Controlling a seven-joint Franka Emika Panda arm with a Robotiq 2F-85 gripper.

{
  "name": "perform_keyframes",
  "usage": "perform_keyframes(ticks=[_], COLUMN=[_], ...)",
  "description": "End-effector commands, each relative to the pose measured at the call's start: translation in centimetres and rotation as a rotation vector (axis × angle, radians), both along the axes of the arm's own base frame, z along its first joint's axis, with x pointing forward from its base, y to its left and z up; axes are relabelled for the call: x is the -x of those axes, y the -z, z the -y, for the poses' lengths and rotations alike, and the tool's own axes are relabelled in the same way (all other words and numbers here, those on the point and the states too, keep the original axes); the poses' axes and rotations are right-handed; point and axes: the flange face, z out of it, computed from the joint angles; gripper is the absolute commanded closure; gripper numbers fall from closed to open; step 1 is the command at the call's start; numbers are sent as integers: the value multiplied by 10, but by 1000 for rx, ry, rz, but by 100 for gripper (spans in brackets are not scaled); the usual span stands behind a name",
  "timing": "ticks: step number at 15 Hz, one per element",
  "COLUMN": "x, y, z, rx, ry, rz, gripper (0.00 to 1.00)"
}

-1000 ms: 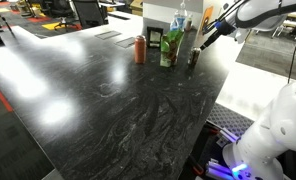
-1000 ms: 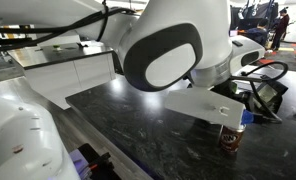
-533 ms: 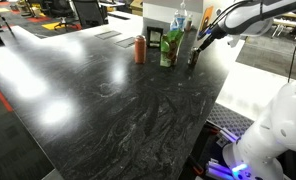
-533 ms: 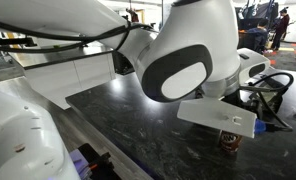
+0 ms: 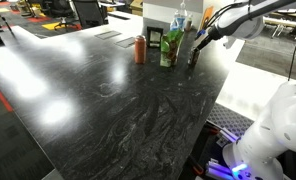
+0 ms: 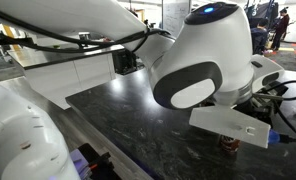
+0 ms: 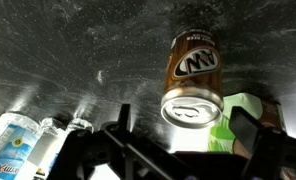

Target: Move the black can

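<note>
I need to lower my gripper over the brown can's silver top (image 7: 193, 108) below it, because its open fingers are on either side with room to spare.
The black can (image 7: 193, 80) is a dark brown drink can with a silver top, standing upright on the black marbled table (image 5: 118, 100). In an exterior view it (image 5: 193, 57) stands near the far edge, right of the green packet (image 5: 171, 46). In an exterior view only its lower part (image 6: 229, 144) shows under the arm. My gripper (image 7: 180, 128) is open, just above the can, with one finger on each side of its top and gaps on both sides. It hangs over the can in an exterior view (image 5: 200, 40).
An orange-red can (image 5: 140, 49) stands left of the green packet (image 7: 238, 112). A clear water bottle (image 5: 179, 20) stands behind the packet and shows in the wrist view (image 7: 23, 150). The table's right edge (image 5: 228, 80) is close to the black can.
The arm's wrist has swung to the right in one exterior view. The gripper stays over the black can. The cans and packet have not moved.
</note>
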Motion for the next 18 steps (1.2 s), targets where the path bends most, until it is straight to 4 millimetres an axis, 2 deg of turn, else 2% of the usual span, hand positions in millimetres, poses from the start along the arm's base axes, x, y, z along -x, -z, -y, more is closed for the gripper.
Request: perform_keyframes(ticks=[1,8,14,15,16,18], x=[-6,-18,-23,-23,-24,-25], y=[8,21,34,34,35,34], z=[11,17,20,21,22,24], rx=[-33,-112,-194,-196,-199,-195], ry=[-18,-55,-57,-55,-54,-51], rz=[30,24,-52,-58,-63,-66], gripper=[0,0,0,25,26,40])
